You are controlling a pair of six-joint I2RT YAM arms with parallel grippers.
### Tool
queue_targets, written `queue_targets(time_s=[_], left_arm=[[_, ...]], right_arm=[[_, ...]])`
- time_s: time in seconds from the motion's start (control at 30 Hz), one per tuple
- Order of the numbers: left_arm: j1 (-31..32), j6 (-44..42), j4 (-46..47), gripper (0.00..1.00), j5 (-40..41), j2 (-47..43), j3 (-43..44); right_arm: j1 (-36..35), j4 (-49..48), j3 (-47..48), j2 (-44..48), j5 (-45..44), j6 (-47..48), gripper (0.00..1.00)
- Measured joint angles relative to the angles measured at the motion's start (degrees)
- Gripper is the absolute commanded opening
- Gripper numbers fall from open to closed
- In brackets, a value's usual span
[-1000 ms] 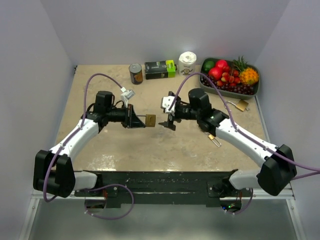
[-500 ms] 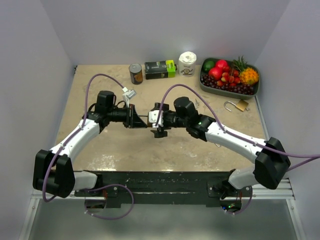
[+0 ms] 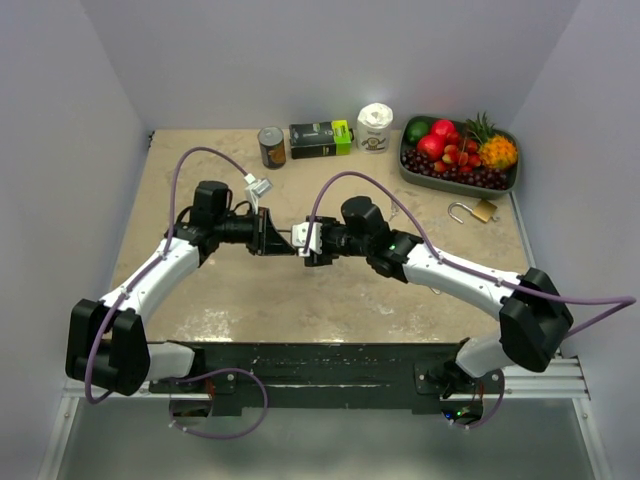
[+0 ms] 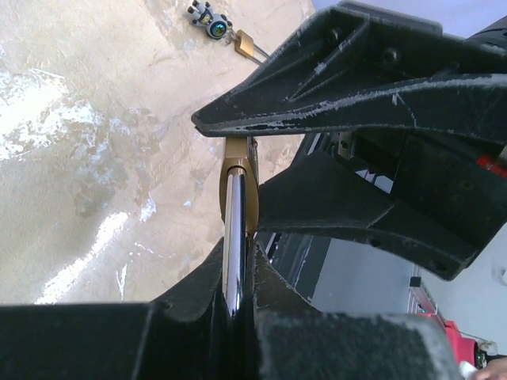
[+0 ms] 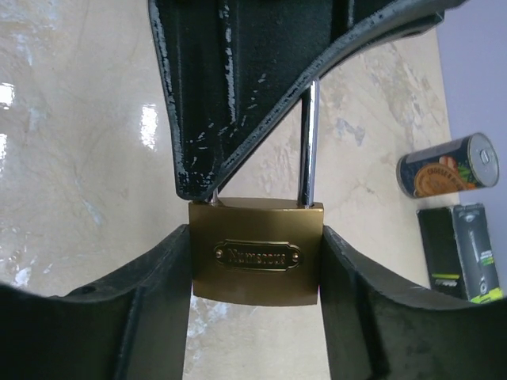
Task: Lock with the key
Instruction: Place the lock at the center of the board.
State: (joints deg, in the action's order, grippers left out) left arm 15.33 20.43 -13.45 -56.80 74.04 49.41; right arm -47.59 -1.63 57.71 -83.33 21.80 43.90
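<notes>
The tabletop in front of the white tub is below and outward of the robot's right gripper, so the right gripper should next turn and go down and outward to release the padlock there.
A brass padlock with a steel shackle hangs in the air between the two arms, above the table's middle. My left gripper is shut on the shackle, which runs up from between its fingertips to the brass body. My right gripper is shut on the padlock body, one finger pressed on each side. A small brass lock with a key-ring piece lies on the table beyond; I cannot make out a key.
At the back stand a can, a green-and-black box and a white tub. A fruit tray sits back right, with another open padlock just in front of it.
My right arm has swung left to the padlock held by the left gripper, and its fingers have come onto the brass body. The left arm has stayed put.
</notes>
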Motion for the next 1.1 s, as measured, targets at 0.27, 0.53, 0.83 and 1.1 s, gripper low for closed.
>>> queue_targets(time_s=[0.27,0.53,0.83,1.1], left_arm=[[0.0,0.0,0.1,0.41,0.3,0.0,0.0],[-3.3,-3.3,-1.7,0.99,5.6,-4.3,1.4],[-9.1,-6.1,-2.0,0.99,19.2,-9.7,7.2],[-9.3,-6.5,-2.6,0.99,21.6,-9.9,6.8]], right_arm=[[0.0,-0.1,0.0,-0.2,0.0,-0.6,0.00],[6.0,4.8,2.3,-4.1,0.8,-11.4,0.00],[17.2,10.9,10.7,-12.8,-14.0,-34.8,0.00],[18.4,17.0,16.8,-21.4,-28.8,-53.8,0.00]])
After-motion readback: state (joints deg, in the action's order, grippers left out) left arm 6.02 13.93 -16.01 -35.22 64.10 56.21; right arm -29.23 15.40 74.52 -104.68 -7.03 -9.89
